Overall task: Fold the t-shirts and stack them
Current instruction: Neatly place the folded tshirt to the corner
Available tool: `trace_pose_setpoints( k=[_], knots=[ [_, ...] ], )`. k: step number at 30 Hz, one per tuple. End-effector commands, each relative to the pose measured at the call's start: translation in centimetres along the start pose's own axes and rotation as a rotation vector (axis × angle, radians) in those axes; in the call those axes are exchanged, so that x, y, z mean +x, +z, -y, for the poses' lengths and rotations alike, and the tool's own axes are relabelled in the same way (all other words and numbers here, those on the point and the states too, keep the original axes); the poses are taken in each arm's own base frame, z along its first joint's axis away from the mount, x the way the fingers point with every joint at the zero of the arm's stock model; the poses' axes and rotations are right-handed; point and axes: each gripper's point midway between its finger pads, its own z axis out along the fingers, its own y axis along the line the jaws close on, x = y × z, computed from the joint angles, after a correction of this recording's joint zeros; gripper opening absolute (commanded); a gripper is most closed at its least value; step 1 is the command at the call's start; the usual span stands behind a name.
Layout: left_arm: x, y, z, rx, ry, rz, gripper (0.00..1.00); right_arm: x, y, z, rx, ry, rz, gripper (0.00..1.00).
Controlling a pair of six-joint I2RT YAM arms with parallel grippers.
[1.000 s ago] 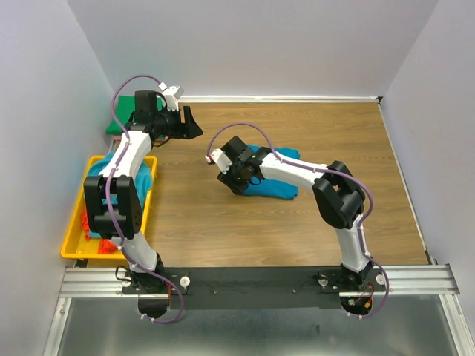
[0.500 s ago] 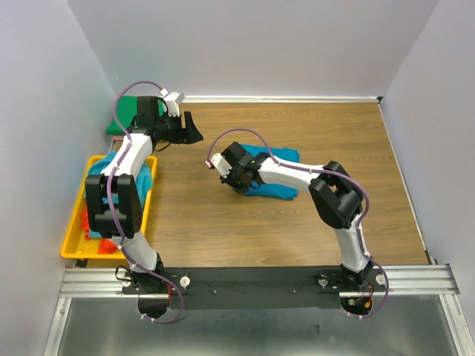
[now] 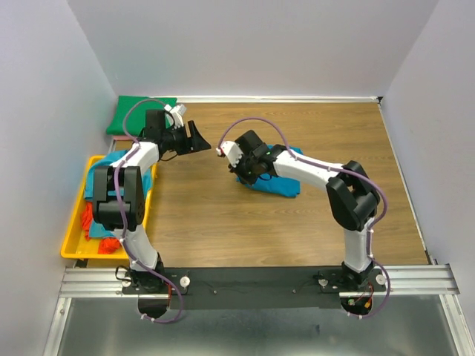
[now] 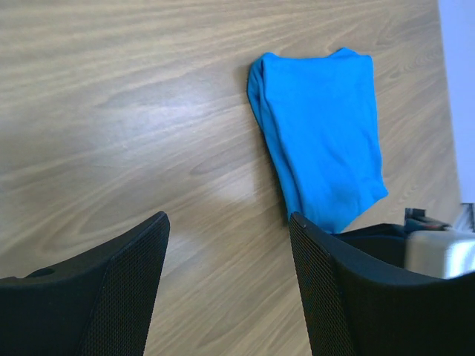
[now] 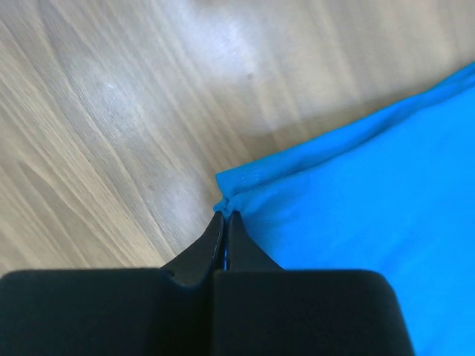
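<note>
The left gripper lowers toward the right in the top view next, onto the blue shirt's end beside my right gripper, which pinches only one shirt corner.
A folded blue t-shirt (image 3: 278, 178) lies on the wooden table at mid centre. It also shows in the left wrist view (image 4: 323, 137) and the right wrist view (image 5: 371, 215). My right gripper (image 5: 225, 215) is shut on the shirt's near corner, pinching a small bunch of cloth; in the top view it (image 3: 245, 169) sits at the shirt's left end. My left gripper (image 4: 230, 245) is open and empty, hovering over bare wood left of the shirt, at the table's back left in the top view (image 3: 202, 138). A folded green t-shirt (image 3: 141, 111) lies in the far left corner.
A yellow tray (image 3: 74, 245) at the left edge holds a teal shirt (image 3: 100, 178) and a red one (image 3: 90, 219). White walls close in the table on three sides. The metal rail with the arm bases runs along the near edge.
My right gripper has moved up and to the right, carrying the shirt's corner with it. My left gripper has swung right and a little nearer, uncovering the green shirt in the corner.
</note>
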Motion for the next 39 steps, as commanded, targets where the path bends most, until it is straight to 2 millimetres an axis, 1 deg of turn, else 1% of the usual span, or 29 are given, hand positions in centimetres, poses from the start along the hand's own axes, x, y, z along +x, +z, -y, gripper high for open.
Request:
trace_pose_setpoints(
  k=[1, 2, 4, 5, 6, 7, 8, 11, 12, 13, 14, 16, 19, 21, 24, 28, 31, 34, 39],
  knots=[
    [0.7, 1.8, 1.1, 0.071, -0.095, 0.002, 0.74, -3.0, -2.5, 0.1, -0.03, -0.017, 0.133, 0.01],
    [1.0, 2.3, 1.4, 0.081, -0.126, -0.002, 0.74, -3.1, -2.7, 0.0, -0.038, -0.013, 0.141, 0.01],
    [1.9, 3.3, 1.4, 0.094, -0.16, -0.022, 0.74, -3.3, -3.1, 0.0, -0.041, -0.016, 0.157, 0.01],
    [1.8, 3.7, 1.9, 0.11, -0.157, -0.016, 0.74, -3.6, -3.6, 0.2, -0.035, -0.014, 0.168, 0.0],
    [2.2, 4.5, 2.6, 0.123, -0.161, -0.028, 0.74, -3.7, -3.8, 0.3, -0.035, -0.015, 0.175, 0.01],
    [2.0, 4.9, 3.0, 0.136, -0.151, -0.016, 0.74, -3.7, -3.8, 0.4, -0.033, -0.014, 0.176, 0.0],
    [2.3, 5.4, 3.5, 0.142, -0.151, -0.016, 0.75, -3.7, -3.9, 0.5, -0.031, -0.009, 0.177, 0.01],
    [2.6, 6.8, 4.3, 0.177, -0.2, -0.009, 0.76, -4.0, -4.2, 0.9, -0.024, -0.008, 0.186, 0.0],
    [3.2, 7.4, 4.8, 0.19, -0.217, -0.019, 0.76, -4.0, -4.1, 1.0, -0.021, -0.004, 0.185, 0.01],
    [4.0, 8.0, 4.8, 0.196, -0.243, -0.032, 0.77, -4.1, -4.1, 1.1, -0.018, 0.001, 0.185, 0.01],
    [3.8, 8.3, 5.2, 0.213, -0.266, -0.022, 0.77, -4.2, -4.1, 1.2, -0.02, 0.008, 0.188, 0.01],
    [4.8, 9.6, 5.5, 0.224, -0.276, -0.042, 0.77, -4.5, -4.2, 1.2, -0.018, 0.007, 0.195, 0.01],
    [5.8, 10.9, 5.3, 0.22, -0.327, -0.05, 0.77, -4.9, -4.2, 1.4, -0.017, 0.009, 0.201, 0.01],
    [6.2, 11.4, 5.1, 0.204, -0.372, -0.057, 0.77, -5.2, -4.3, 1.7, -0.006, 0.012, 0.208, 0.01],
    [7.3, 12.0, 4.1, 0.164, -0.445, -0.068, 0.77, -5.5, -4.4, 2.1, 0.003, 0.025, 0.214, 0.01],
    [8.1, 12.2, 3.9, 0.122, -0.501, -0.061, 0.77, -6.0, -4.5, 2.2, 0.0, 0.033, 0.224, 0.01],
    [8.5, 12.8, 4.4, 0.131, -0.535, -0.065, 0.76, -6.0, -4.3, 2.0, -0.014, 0.049, 0.225, 0.01],
    [8.4, 13.4, 4.7, 0.134, -0.556, -0.054, 0.74, -5.9, -4.1, 1.8, -0.025, 0.065, 0.222, 0.01],
    [7.4, 14.3, 4.9, 0.133, -0.563, -0.009, 0.7, -6.0, -3.7, 1.7, -0.03, 0.099, 0.221, 0.01]
  ],
)
